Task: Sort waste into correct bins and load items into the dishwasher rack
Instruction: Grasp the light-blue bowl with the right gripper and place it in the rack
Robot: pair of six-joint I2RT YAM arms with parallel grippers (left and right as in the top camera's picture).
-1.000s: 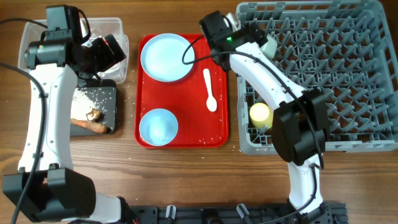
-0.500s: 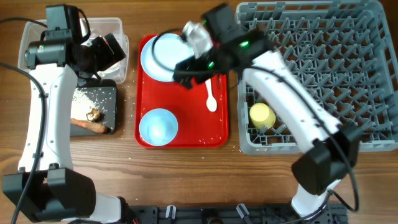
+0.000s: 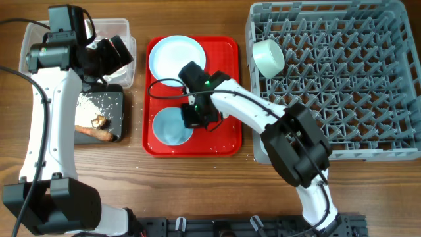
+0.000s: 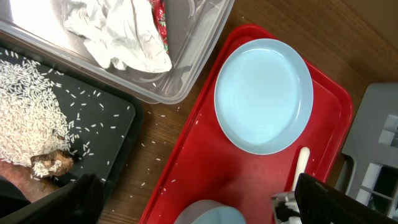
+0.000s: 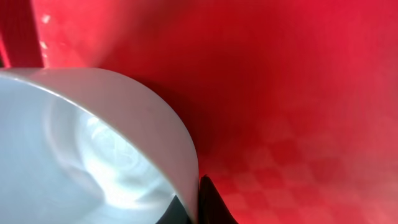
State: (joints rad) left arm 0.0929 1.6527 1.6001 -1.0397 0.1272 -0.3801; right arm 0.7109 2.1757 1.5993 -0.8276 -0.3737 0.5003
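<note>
My right gripper should next lift the light-blue bowl outward, then tilt it and lower it into the empty rack slots (image 3: 283,86) next to the pale-green bowl.
My right gripper (image 3: 197,116) is down on the red tray, shut on the right rim of the light-blue bowl (image 3: 170,128). In the right wrist view the bowl's wall (image 5: 143,118) stands between the two dark fingertips of that gripper (image 5: 196,202). The pale-blue plate (image 3: 174,58) lies at the tray's back. A white spoon (image 4: 303,163) shows only in the left wrist view. The pale-green bowl (image 3: 268,58) lies on its side in the grey rack (image 3: 342,79). My left gripper (image 3: 108,56) hangs open over the clear tub (image 3: 125,29), which holds crumpled paper (image 4: 118,31).
The black tray (image 3: 115,99) holds rice (image 3: 92,105), a brown scrap (image 3: 99,121) and the sausage piece (image 3: 95,133). Stray rice grains lie on the wood between it and the red tray (image 3: 223,141). My right arm stretches from the rack's front-left corner across the tray.
My right arm swung from the rack's rear-left corner, where the pale-green bowl now lies, over to the light-blue bowl, and its jaws shut on the rim. The left arm has not moved.
</note>
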